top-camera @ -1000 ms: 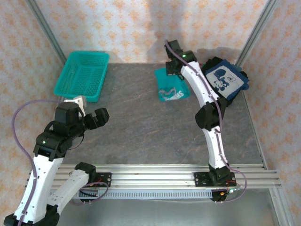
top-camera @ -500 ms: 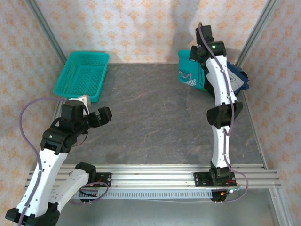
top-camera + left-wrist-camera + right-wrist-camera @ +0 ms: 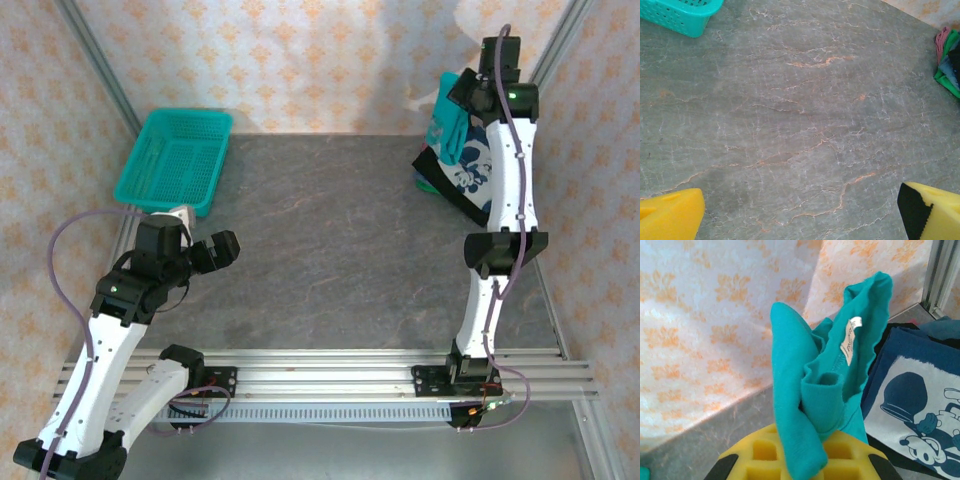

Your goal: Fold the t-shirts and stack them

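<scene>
My right gripper needs to move back and down over the folded navy t-shirt [image 3: 474,172] [image 3: 920,412] and let go of the teal t-shirt, because the navy t-shirt is below and back from it.
My right gripper [image 3: 462,108] is shut on the teal t-shirt [image 3: 446,125], which hangs bunched in the air at the back right corner. In the right wrist view the teal t-shirt [image 3: 815,385] rises from between the yellow pads of the right gripper [image 3: 812,460], its white neck label showing. Just below and to the right lies the folded navy t-shirt with the white-blue graphic [image 3: 470,172], also in the right wrist view [image 3: 920,400]. My left gripper [image 3: 216,249] hovers open over bare table at the near left, and its yellow fingertips [image 3: 667,215] stand wide apart with nothing between them.
A teal mesh basket [image 3: 175,160] stands at the back left, its corner [image 3: 680,12] in the left wrist view. The navy shirt lies on a pile of folded cloth whose edge [image 3: 950,65] is at the far right. Frame posts and patterned walls bound the grey table [image 3: 320,250].
The right arm lifted the teal t-shirt off the table's back middle and carried it right and up to above the navy stack. The left arm barely shifted.
</scene>
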